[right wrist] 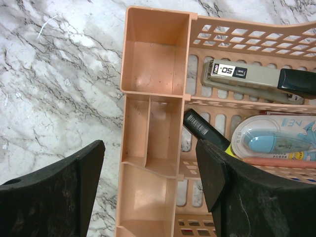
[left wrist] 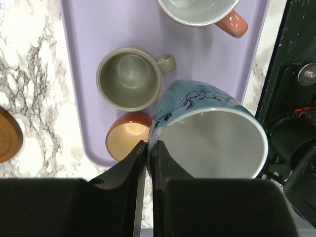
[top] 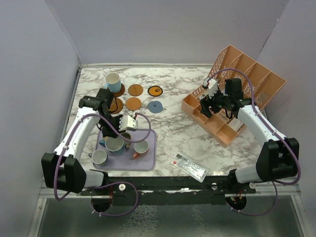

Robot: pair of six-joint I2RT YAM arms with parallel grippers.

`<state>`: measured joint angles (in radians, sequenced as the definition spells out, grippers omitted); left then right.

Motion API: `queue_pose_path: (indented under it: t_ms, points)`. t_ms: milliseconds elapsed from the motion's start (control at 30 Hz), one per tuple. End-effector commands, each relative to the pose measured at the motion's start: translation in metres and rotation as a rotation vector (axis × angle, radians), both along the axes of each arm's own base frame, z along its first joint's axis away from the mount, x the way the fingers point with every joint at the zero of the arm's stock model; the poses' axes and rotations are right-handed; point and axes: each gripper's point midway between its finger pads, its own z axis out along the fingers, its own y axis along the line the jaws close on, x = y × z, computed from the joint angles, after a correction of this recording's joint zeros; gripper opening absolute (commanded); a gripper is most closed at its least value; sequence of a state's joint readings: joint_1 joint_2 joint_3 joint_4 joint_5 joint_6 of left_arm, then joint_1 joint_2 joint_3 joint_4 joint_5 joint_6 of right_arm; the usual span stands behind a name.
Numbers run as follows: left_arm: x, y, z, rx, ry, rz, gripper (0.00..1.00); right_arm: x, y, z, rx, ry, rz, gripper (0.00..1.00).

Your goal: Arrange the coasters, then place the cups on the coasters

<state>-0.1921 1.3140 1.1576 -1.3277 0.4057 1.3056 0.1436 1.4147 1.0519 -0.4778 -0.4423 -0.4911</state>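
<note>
The patterned cup [left wrist: 212,133] should move outward past the tray's far edge in my left gripper next. The brown coaster [left wrist: 8,134] is empty, so the cup should then be lowered onto it and released.
My left gripper [left wrist: 147,145] is shut on the rim of a light blue patterned cup [left wrist: 212,133], one finger inside and one outside, over the lavender tray [left wrist: 89,59]. Beside it on the tray stand an olive-green cup [left wrist: 129,79], an orange cup [left wrist: 127,140] and a pale cup with a salmon handle [left wrist: 197,12]. Behind the tray lie three tan-orange coasters [top: 135,89] [top: 133,103], an orange one with a black mark [top: 155,91] and a grey-blue one [top: 155,106]. Another light blue cup [top: 113,80] stands on a dark brown coaster [top: 120,92]. My right gripper [right wrist: 150,155] hangs open over the organiser.
The orange slotted organiser [right wrist: 153,59] at the right holds a stapler [right wrist: 252,79] and a correction tape [right wrist: 271,140]. A grey cup [top: 99,157] sits at the tray's near left corner. A flat packet [top: 189,166] lies near the front edge. Grey walls close in both sides.
</note>
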Motion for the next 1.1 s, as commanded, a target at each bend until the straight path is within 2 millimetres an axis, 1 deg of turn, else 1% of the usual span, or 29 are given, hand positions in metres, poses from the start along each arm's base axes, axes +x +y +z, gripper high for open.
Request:
queue_pose_path:
  t_ms: [0, 133, 267, 333, 433, 633, 733, 867, 967, 1067]
  points:
    - [-0.007, 0.000, 0.024, -0.003, -0.001, 0.007, 0.00, 0.004, -0.001, 0.006, 0.000, -0.012, -0.003, 0.76]
    - [0.005, 0.000, 0.047, -0.011, -0.092, 0.020, 0.00, 0.004, -0.001, 0.005, -0.001, -0.007, -0.006, 0.76]
    - [0.026, -0.007, 0.076, -0.046, -0.149, 0.116, 0.00, 0.004, -0.001, 0.002, -0.005, 0.000, -0.007, 0.76]
    - [0.043, -0.008, 0.086, -0.053, -0.182, 0.194, 0.00, 0.005, -0.002, 0.002, -0.005, -0.001, -0.008, 0.76]
    - [0.070, -0.006, 0.095, -0.050, -0.242, 0.307, 0.00, 0.004, -0.002, 0.003, -0.005, -0.002, -0.009, 0.76]
    - [0.121, 0.007, 0.098, -0.046, -0.310, 0.525, 0.00, 0.004, -0.002, 0.005, -0.004, -0.008, -0.008, 0.76]
    - [0.147, 0.020, 0.094, -0.061, -0.303, 0.636, 0.00, 0.004, -0.001, 0.007, -0.002, -0.013, -0.007, 0.76]
    - [0.176, 0.041, 0.084, -0.091, -0.260, 0.759, 0.00, 0.003, -0.001, 0.008, 0.002, -0.014, -0.003, 0.76]
    - [0.190, 0.054, 0.074, -0.103, -0.223, 0.814, 0.00, 0.004, -0.001, 0.008, 0.001, -0.016, -0.002, 0.76]
    - [0.203, 0.062, 0.060, -0.100, -0.195, 0.840, 0.00, 0.003, -0.001, 0.008, 0.002, -0.015, -0.003, 0.76]
